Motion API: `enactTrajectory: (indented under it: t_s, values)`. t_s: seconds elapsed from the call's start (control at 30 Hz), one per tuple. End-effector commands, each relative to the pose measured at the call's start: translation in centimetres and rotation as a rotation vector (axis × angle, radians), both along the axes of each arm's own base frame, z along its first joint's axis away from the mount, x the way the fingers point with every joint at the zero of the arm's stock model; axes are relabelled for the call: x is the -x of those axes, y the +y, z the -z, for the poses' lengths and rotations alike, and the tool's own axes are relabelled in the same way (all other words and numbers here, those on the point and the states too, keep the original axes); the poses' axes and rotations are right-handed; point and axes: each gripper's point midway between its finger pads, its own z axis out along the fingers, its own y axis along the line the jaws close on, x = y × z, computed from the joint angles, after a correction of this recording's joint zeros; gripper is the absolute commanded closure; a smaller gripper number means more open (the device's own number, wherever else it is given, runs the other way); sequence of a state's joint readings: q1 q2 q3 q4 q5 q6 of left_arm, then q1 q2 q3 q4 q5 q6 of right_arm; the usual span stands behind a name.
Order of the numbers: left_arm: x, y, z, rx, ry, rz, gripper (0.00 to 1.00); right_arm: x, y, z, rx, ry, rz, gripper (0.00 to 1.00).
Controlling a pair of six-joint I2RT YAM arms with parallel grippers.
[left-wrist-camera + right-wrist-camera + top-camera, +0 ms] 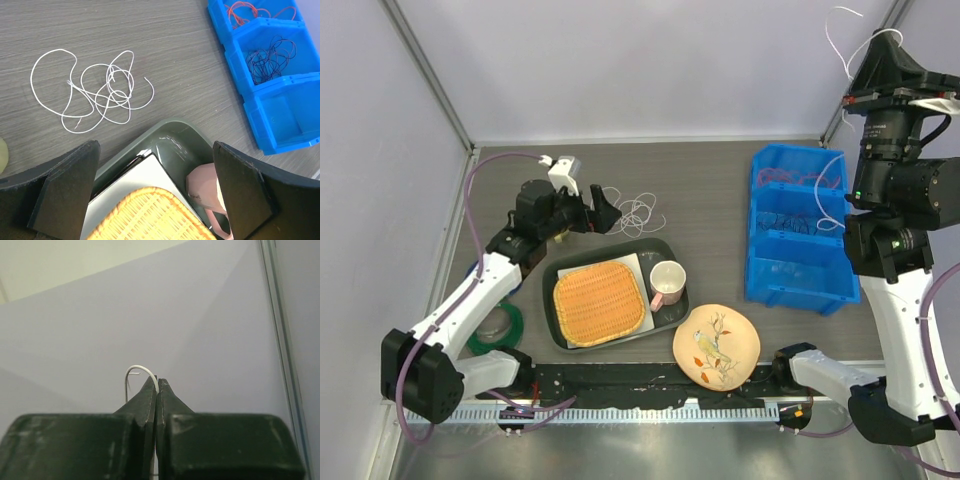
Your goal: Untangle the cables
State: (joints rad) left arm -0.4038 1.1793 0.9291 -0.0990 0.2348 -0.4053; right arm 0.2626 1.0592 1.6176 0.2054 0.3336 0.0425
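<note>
The cable goes back down over the bin's empty near part next, below and back from my right gripper. My right gripper tips downward and releases it there.
A tangled bunch of thin white cables [100, 90] lies flat on the grey table, seen in the top view as white cables [635, 212] just behind the tray. My left gripper [155, 150] hovers open and empty above the tray's back corner, close to the bunch; in the top view the left gripper [603, 213] sits left of it. My right gripper [157, 380] is raised high at the back right, shut on a single white cable [135, 371] that arches over its tips. In the top view that white cable [842, 35] loops beside the right gripper [885, 35].
A blue three-part bin [800, 290] stands at right, with red cables [790, 178] in the far part and dark cables [795, 222] in the middle. A dark tray [660, 248] holds a woven mat [598, 302] and pink mug [667, 283]. A bird plate [716, 345] and green tape ring [500, 325] lie near the front.
</note>
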Motion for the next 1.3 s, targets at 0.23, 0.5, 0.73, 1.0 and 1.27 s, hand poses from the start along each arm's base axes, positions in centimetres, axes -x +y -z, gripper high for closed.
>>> enactTrajectory:
  t_s: [0.23,0.5,0.73,1.0,1.27]
  values:
    - [-0.4,1.1,-1.3,-0.021,-0.078,-0.047,0.0,3.9,0.7,-5.9,-0.014,-0.177,-0.098,0.99]
    - [-0.3,1.3,-1.5,-0.023,-0.091,-0.053,0.0,2.3,0.5,-4.9,-0.021,-0.102,-0.069,0.99]
    - [-0.4,1.4,-1.1,-0.044,-0.087,-0.065,0.0,2.0,-2.7,1.5,-0.106,-0.03,0.092,0.99]
    - [-0.7,1.2,-0.6,-0.047,-0.069,-0.061,0.0,3.4,-6.5,4.5,-0.172,0.076,0.283,0.99]
    - [-0.8,1.0,-0.6,-0.043,-0.065,-0.056,0.0,4.6,-9.1,6.1,-0.225,0.144,0.439,0.99]
